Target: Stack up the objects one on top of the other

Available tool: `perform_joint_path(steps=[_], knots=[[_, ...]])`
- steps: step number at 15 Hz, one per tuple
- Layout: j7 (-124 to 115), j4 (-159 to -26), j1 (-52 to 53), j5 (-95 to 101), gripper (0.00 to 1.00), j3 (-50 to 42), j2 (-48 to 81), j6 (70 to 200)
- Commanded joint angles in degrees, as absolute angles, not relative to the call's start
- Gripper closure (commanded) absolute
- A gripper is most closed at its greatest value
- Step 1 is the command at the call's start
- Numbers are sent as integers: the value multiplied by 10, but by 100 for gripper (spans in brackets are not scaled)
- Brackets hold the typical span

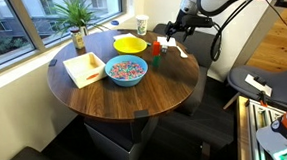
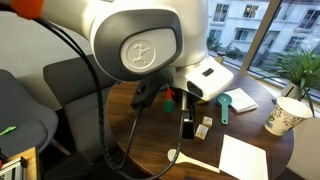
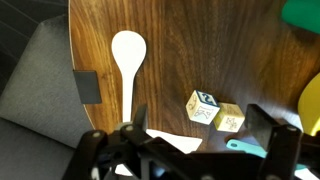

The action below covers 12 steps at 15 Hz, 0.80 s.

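Note:
The pale cube nearer the white spoon is next, so my gripper will shift slightly away from my base and then lower to it.
A small red piece and a small green piece stand close together near the table's far edge; they also show as a small red and green spot in an exterior view. Only the green one shows in the wrist view. Two pale lettered cubes lie side by side and touching on the wood, also seen in an exterior view. My gripper is open and empty, hovering above the cubes with a finger on either side.
A yellow bowl and a blue bowl of coloured bits sit on the round wooden table. Also here are a white spoon, a teal spoon, white paper, a paper cup and a plant.

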State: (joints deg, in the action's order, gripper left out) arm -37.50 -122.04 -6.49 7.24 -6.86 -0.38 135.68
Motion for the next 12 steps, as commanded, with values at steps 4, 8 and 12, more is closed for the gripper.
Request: perform_joint_path(steps=[4, 8, 12], knots=[[-317, -1182, -66, 71, 0, -73, 51, 1343], [-305, -1159, -63, 79, 0, -80, 80, 1348], [-295, -1142, -60, 72, 0, -82, 100, 1350]])
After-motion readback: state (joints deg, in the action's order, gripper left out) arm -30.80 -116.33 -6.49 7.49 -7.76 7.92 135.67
